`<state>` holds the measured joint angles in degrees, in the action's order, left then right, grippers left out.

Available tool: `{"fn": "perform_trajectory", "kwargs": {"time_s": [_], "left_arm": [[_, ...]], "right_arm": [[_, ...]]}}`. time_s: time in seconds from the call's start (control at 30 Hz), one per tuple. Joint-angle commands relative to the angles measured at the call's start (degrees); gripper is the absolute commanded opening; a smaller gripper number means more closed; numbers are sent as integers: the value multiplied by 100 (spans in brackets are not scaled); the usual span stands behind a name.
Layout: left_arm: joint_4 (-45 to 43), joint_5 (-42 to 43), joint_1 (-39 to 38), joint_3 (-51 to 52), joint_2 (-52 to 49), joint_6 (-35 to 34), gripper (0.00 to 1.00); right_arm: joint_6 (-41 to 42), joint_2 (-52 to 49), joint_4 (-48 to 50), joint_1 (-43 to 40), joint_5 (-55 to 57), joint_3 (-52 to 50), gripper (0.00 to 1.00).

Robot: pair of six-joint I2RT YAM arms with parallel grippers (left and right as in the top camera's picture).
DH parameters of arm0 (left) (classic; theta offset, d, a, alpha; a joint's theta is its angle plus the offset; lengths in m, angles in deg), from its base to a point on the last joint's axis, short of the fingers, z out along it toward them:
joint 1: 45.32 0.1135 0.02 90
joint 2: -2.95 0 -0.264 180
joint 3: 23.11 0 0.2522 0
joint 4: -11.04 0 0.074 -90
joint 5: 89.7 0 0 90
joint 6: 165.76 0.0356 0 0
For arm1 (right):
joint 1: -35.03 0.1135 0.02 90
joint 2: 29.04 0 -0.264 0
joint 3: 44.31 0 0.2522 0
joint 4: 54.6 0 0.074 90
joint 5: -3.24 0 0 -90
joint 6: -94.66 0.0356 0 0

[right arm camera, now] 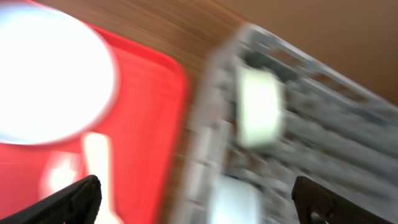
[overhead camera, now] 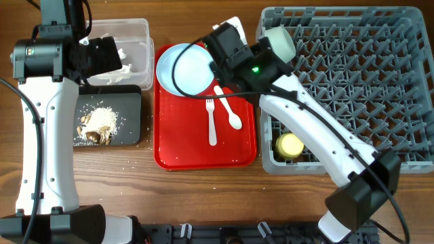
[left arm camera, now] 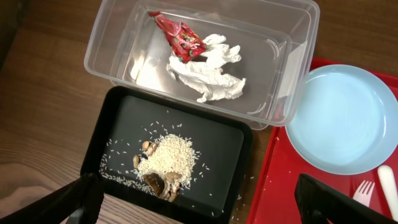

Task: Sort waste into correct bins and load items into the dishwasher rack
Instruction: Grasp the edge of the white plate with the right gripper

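Note:
I should move my right gripper toward the light blue plate [overhead camera: 184, 68] next, then lower it to the plate's rim that faces the rack.
The clear tub [left arm camera: 112, 43] holds the red wrapper [left arm camera: 180, 37] and the white napkin [left arm camera: 208, 74]. The black tray [left arm camera: 217, 155] holds white-and-brown food scraps [left arm camera: 165, 163]. My left gripper [left arm camera: 199, 208] hangs open and empty above the black tray's far edge. The light blue plate [overhead camera: 184, 68], white fork [overhead camera: 211, 122] and spoon [overhead camera: 229, 112] lie on the red serving tray [overhead camera: 176, 152]. The grey rack [overhead camera: 366, 81] holds a greenish bowl [overhead camera: 279, 41] and the yellow cup [overhead camera: 291, 144]. My right gripper [right arm camera: 199, 202] is open and empty between plate and rack; its view is blurred.
Loose grains lie on the wood around the black tray [overhead camera: 112, 150]. The right arm [overhead camera: 319, 135] stretches across the rack's left side. A pale blurred shape [right arm camera: 233, 199] sits midway along the rack's left side.

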<state>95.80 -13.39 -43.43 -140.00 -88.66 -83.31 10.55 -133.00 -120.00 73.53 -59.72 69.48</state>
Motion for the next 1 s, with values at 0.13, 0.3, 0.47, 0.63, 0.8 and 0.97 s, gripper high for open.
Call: {"fn": "perform_trajectory", "kwargs": {"time_s": [0.13,0.3,0.47,0.63,0.8,0.97], "left_arm": [[0,-28,26,-35,-11,72,100],[0,-28,26,-35,-13,72,100],[0,-28,26,-35,-11,72,100],[0,-28,26,-35,-11,72,100],[0,-28,26,-35,-11,72,100],[0,-28,26,-35,-11,72,100]], "right_arm": [[341,20,918,11,-2345,33,100],[468,-179,964,11,-2393,-52,99],[1075,-511,1213,11,-2391,-120,99],[1093,-815,1187,11,-2420,-138,95],[1386,-953,1200,4,-2411,-153,93],[1534,-1270,1200,4,-2415,-155,92]]}}
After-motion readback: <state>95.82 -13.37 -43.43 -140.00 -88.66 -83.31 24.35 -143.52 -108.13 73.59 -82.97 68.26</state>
